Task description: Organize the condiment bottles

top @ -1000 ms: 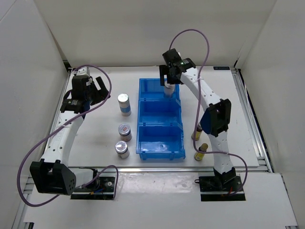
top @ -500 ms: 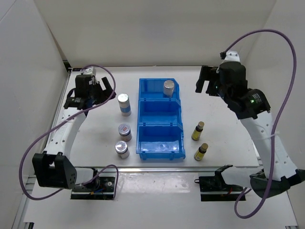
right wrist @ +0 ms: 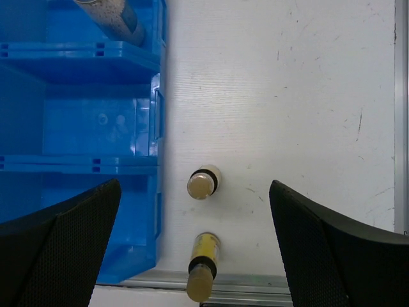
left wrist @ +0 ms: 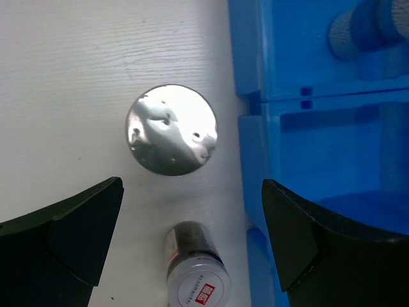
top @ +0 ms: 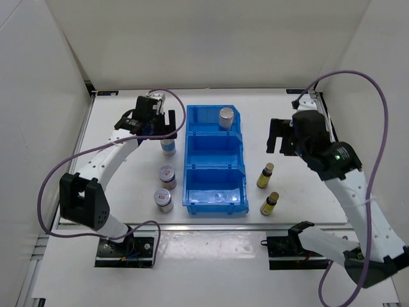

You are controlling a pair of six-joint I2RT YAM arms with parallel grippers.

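The left gripper lowers and eases outward next until its open fingers straddle the cylinder, since the silver top lies ahead of and below them.
One silver-topped cylinder (top: 226, 118) stands in the far compartment of the blue bin (top: 192, 160); it shows again as the cylinder (right wrist: 112, 19) in the right wrist view. A second silver-topped cylinder (top: 168, 148) stands left of the bin, its top (left wrist: 171, 129) just ahead of my open left gripper (top: 150, 126), which hovers over it. Two short jars (top: 167, 176) (top: 163, 200) stand nearer, one of them (left wrist: 195, 275) showing a red-marked lid. Two amber bottles (top: 265, 174) (top: 270, 203) stand right of the bin, below my open, empty right gripper (top: 281, 137).
The bin (left wrist: 319, 128) has its middle and near compartments without bottles. In the right wrist view the bin's wall (right wrist: 156, 128) lies left of both amber bottles (right wrist: 204, 183) (right wrist: 203, 265). White walls enclose the table, and a metal rail (top: 335, 160) runs along its right edge.
My right gripper left a cylinder in the far compartment, swung out right, and now hangs above the amber bottles. My left arm moved right from the table's left edge to over the second cylinder.
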